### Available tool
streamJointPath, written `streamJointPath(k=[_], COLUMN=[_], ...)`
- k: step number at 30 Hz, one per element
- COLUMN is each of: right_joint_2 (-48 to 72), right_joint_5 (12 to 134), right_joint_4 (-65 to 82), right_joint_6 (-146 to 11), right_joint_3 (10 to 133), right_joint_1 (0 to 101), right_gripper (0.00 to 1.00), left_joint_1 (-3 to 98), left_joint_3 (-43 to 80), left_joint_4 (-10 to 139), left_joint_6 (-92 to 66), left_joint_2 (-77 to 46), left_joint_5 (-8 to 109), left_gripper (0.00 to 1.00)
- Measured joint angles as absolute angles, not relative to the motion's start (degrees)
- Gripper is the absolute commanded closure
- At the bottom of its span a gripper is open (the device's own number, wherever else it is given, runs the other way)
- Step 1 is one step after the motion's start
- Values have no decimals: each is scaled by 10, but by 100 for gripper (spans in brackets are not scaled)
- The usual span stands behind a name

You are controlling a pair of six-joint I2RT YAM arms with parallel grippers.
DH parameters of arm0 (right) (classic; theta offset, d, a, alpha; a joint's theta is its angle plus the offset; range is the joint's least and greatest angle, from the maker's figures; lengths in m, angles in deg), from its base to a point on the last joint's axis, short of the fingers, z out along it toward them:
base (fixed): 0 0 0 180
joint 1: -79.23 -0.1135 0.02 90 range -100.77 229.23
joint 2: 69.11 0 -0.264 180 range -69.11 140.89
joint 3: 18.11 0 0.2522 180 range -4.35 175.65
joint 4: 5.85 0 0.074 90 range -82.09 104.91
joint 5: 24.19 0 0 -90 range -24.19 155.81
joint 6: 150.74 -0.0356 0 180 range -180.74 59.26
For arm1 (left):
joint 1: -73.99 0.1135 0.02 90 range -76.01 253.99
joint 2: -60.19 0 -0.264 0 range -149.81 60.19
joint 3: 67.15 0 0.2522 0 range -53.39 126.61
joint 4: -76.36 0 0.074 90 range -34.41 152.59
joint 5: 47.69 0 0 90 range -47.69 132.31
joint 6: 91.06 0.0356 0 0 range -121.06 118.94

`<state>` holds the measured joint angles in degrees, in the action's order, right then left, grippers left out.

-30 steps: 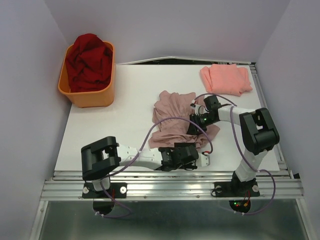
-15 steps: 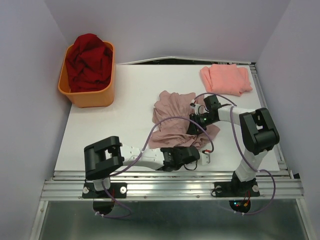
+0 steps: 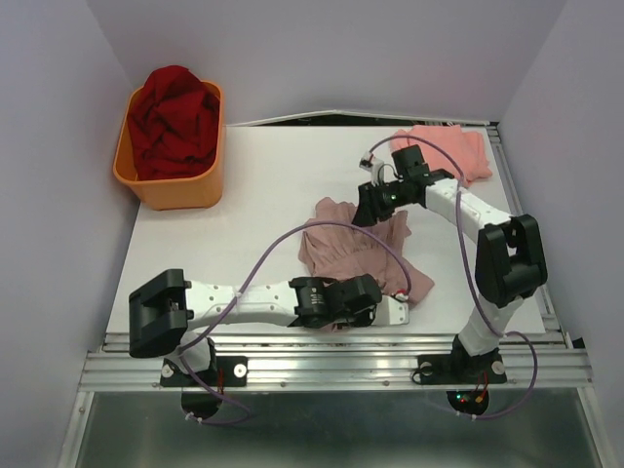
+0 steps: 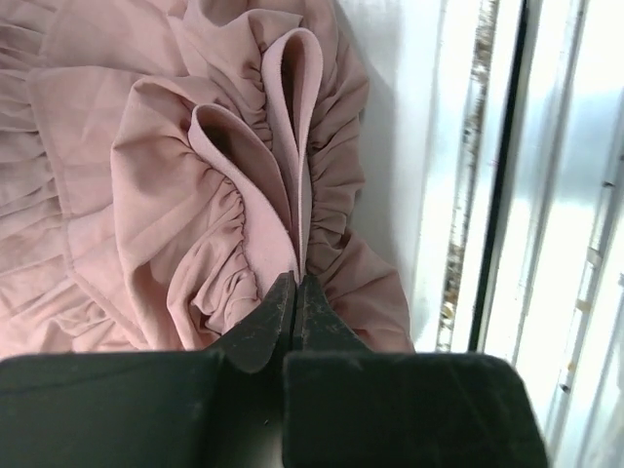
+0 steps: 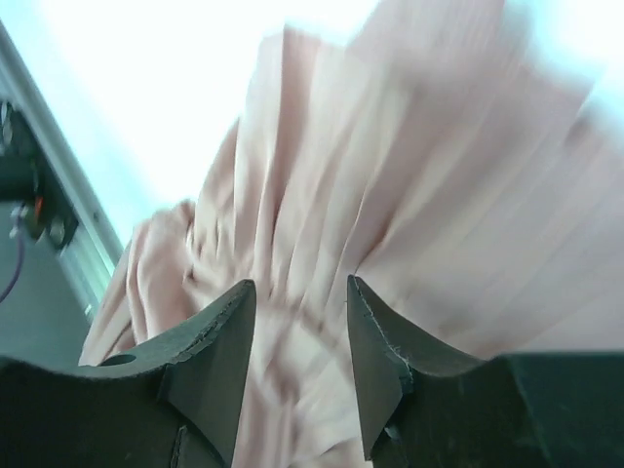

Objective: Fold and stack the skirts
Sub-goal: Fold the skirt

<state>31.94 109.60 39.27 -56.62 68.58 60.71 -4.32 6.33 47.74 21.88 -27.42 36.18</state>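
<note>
The cloth lies bunched and the skirt's far half [image 3: 343,240] lies outward, so next my left gripper should carry the gathered fold outward and down and release it there.
The dusty mauve-pink skirt [image 3: 346,249] lies bunched on the white table's near middle. My left gripper [image 3: 400,304] is at its near left edge, shut on a gathered fold of the skirt [image 4: 146,195]; in the left wrist view the left gripper [image 4: 297,278] has its tips pressed together on cloth. My right gripper [image 3: 364,214] hovers at the skirt's far edge. In the right wrist view the right gripper [image 5: 300,285] has its jaws apart, and the blurred pink skirt [image 5: 419,175] lies beyond them. The salmon-pink skirt [image 3: 444,151] lies folded at the back right.
An orange tub [image 3: 166,185] holding dark red cloth [image 3: 175,117] stands at the back left. Metal rails [image 3: 341,356] run along the table's near edge, close to the left gripper. Purple cables loop over the skirt, and walls close in on both sides.
The left gripper shut on the skirt's near edge and rose. The right gripper opened and moved from the skirt's right side to its far edge. The skirt is now narrower.
</note>
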Motion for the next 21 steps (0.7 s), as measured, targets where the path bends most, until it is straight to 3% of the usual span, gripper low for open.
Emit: streamJointPath(k=[5, 10, 14, 19, 21], right_joint_2=[387, 502, 571, 570, 565], right_joint_5=[1086, 1066, 1096, 1129, 1151], right_joint_4=[404, 412, 431, 436, 440], right_joint_6=[-530, -508, -507, -491, -484], right_joint_3=[825, 871, 871, 852, 829], right_joint_1=[612, 613, 617, 615, 612], right_gripper=[52, 54, 65, 78, 78], left_joint_1=[-39, -31, -21, 14, 45], left_joint_3=[63, 81, 117, 163, 187], left_joint_4=[448, 412, 389, 358, 343], left_joint_6=[211, 209, 217, 241, 250], left_joint_2=[-260, -255, -255, -255, -260], left_joint_5=[423, 481, 511, 553, 567], left_gripper=[100, 100, 100, 100, 100])
